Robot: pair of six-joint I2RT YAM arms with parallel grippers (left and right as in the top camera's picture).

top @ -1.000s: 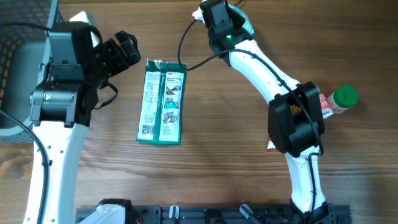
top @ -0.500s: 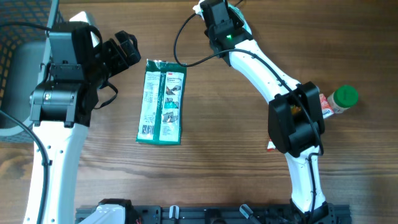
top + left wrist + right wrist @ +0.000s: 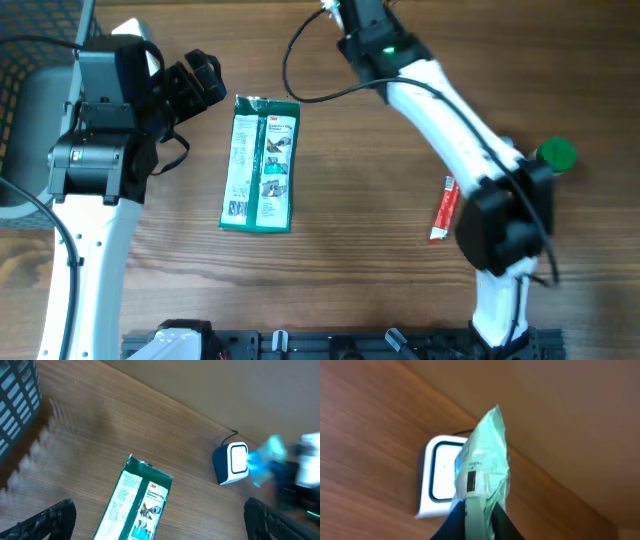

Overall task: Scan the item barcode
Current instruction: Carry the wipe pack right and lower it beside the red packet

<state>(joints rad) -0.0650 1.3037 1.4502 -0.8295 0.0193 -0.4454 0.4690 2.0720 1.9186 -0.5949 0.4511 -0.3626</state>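
Note:
My right gripper moves back from the scanner and down to the bare wood (image 3: 406, 198) beside the red sachet next, since there is clear room to release the packet.
My right gripper (image 3: 477, 510) is shut on a pale green plastic packet (image 3: 487, 460), which sticks up between its dark fingers. A small black mark (image 3: 471, 480) shows on the packet. The packet hangs just in front of the white scanner (image 3: 436, 480), whose window faces it. In the left wrist view the scanner (image 3: 231, 463) stands at the table's far edge with the blurred packet (image 3: 263, 457) beside it. In the overhead view the right wrist (image 3: 362, 18) is at the top edge. My left gripper (image 3: 160, 520) is open, apart from both.
A green glove package (image 3: 262, 165) lies flat at centre left, just right of the left gripper (image 3: 203, 80). A red sachet (image 3: 443, 208) and a green-capped bottle (image 3: 556, 154) lie at the right. A dark basket (image 3: 15, 405) stands at the far left.
The right arm has swung its elbow to the right, uncovering the red sachet, and its wrist has shifted slightly up and right with the packet. The left arm has not moved.

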